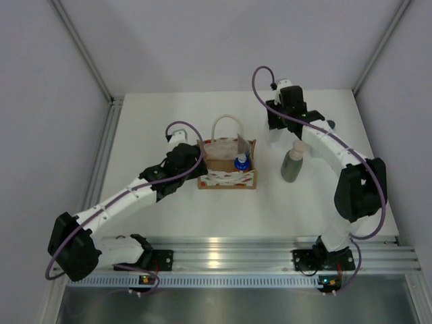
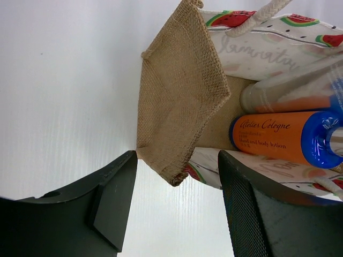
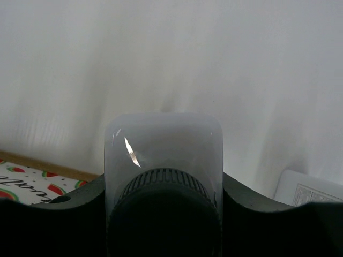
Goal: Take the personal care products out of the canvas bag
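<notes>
I will lower my right gripper next, moving it slightly toward the canvas bag [image 1: 227, 167]. I will release the white bottle where bare table shows between the bag and the white labelled object.
The canvas bag [image 1: 227, 167] stands mid-table, its burlap end showing in the left wrist view [image 2: 179, 91]. The orange bottle with the blue top [image 1: 241, 162] is inside it [image 2: 278, 136], beside a pale greyish bottle [image 2: 289, 92]. My left gripper [image 1: 197, 159] is open and empty at the bag's left end, with the burlap corner between its fingers [image 2: 177, 160]. My right gripper [image 1: 275, 129] is shut on a white bottle with a dark ribbed cap [image 3: 163, 144], off to the right of the bag and clear of it. I cannot tell whether that bottle touches the table. The grey-green bottle with the beige cap [image 1: 293, 164] stands on the table.
A white labelled object [image 3: 316, 194] lies on the table to the right of my right gripper. The bag's cream handle [image 1: 227, 125] loops up behind it. Grey walls close the table in on the left, right and back.
</notes>
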`<state>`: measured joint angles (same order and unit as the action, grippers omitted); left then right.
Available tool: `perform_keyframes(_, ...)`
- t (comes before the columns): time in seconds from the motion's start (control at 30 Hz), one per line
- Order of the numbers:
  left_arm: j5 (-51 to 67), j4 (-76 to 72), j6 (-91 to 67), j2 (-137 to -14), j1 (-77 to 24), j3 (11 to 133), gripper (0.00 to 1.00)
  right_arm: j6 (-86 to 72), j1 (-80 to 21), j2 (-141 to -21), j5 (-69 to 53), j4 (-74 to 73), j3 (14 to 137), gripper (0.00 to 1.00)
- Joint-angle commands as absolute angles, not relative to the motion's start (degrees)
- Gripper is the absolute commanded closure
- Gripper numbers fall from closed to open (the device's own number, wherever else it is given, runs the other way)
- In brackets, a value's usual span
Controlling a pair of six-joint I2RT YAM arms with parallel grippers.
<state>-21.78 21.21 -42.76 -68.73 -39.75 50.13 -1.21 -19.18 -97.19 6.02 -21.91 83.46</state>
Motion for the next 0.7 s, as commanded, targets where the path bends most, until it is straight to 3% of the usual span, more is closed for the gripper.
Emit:
perform_keyframes(0.0,-21.53,20.65,-42.80,-66.89,-39.64,49.92,0.34,1.41,-18.37,-97.81,2.65,-8.35,84.46,1.00)
perform_keyframes(0.27,-21.45,20.57,-42.36,-65.92,-39.64,49.75,0.33,2.81,-17.84,-103.18,0.35,-8.17,83.68,1.00)
perform_keyframes(0.33,-21.27,20.57,-42.28,-65.66,-39.64,49.57,0.33,2.81,-17.58,-103.54,-1.04,-8.17,83.24,0.96)
perform_keyframes(0.43,-21.36,20.65,-42.10,-65.22,-39.73,49.22,0.32,3.16,-17.67,-102.66,-3.16,-8.17,81.65,0.69)
perform_keyframes(0.53,-21.27,20.57,-41.84,-65.30,-39.64,49.31,0.31,3.51,-17.67,-102.13,-3.69,-8.17,80.77,0.53)
perform_keyframes(0.67,-21.27,20.65,-41.48,-65.13,-39.64,49.22,0.29,4.48,-17.58,-99.85,-3.08,-9.05,80.50,0.39)
